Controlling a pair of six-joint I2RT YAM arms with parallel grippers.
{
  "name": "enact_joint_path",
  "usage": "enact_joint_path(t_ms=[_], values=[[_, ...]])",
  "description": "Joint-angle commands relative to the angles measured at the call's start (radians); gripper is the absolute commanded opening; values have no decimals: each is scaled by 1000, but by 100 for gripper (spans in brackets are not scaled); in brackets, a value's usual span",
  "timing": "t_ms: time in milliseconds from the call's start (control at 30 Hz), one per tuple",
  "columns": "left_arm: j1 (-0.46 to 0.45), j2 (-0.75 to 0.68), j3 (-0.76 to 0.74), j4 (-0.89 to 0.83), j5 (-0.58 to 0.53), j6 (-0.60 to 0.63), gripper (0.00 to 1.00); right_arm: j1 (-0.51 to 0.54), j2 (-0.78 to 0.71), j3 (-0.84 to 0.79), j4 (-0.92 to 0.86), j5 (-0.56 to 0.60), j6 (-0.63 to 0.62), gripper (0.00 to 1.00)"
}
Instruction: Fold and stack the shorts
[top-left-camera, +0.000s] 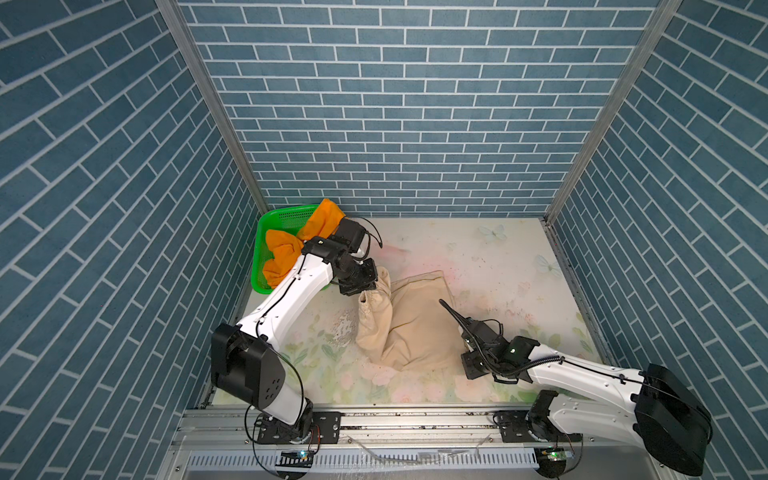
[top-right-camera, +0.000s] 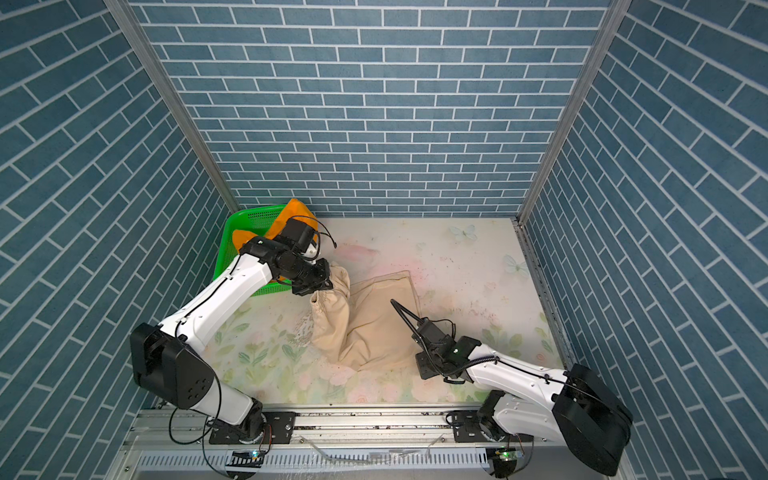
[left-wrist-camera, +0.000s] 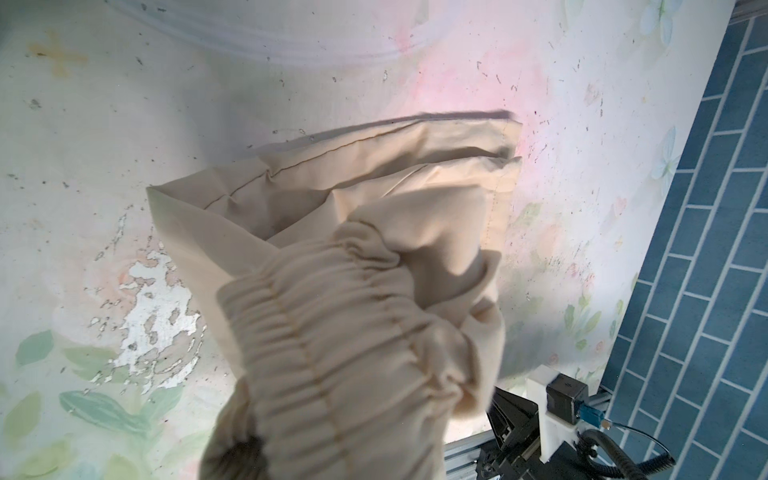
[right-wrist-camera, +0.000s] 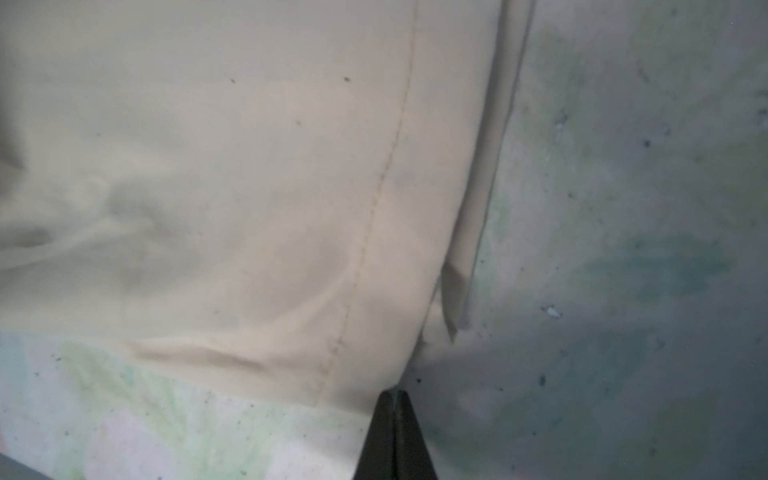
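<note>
The robot's right gripper holds the near hem corner, so the left gripper will carry the raised waistband across to the hem edge (top-left-camera: 446, 289) (left-wrist-camera: 497, 209), lower it and release it.
The beige shorts (top-left-camera: 411, 324) (top-right-camera: 365, 328) lie spread in the middle of the table in both top views. My left gripper (top-left-camera: 360, 289) (top-right-camera: 320, 286) is shut on their gathered waistband (left-wrist-camera: 332, 332) and holds it raised off the table. In the left wrist view the waistband hides the jaws. My right gripper (right-wrist-camera: 392, 395) (top-left-camera: 464, 362) is shut, and the near hem corner of the beige shorts (right-wrist-camera: 291, 187) runs into its tips. The orange shorts (top-left-camera: 282, 253) (top-right-camera: 291, 214) lie bunched in the basket behind the left arm.
The green perforated basket (top-left-camera: 282, 216) (top-right-camera: 245, 220) stands in the back left corner against the blue brick wall. Brick walls close three sides. A metal rail (top-left-camera: 395, 419) with both arm bases runs along the front edge of the flowered table mat (top-left-camera: 498, 257).
</note>
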Motion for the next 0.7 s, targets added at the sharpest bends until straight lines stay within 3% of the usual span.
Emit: enact_joint_path(t_ms=[0, 433, 600, 667], values=[[-59, 42, 83, -24, -81, -58, 0, -2, -38, -32, 36, 9, 94, 5], [-301, 286, 318, -88, -168, -146, 0, -1, -213, -117, 100, 8, 141, 5], [-366, 366, 331, -65, -161, -163, 2, 0, -249, -121, 107, 11, 136, 24], [-382, 387, 317, -38, -161, -167, 18, 0, -265, -108, 95, 6, 129, 35]])
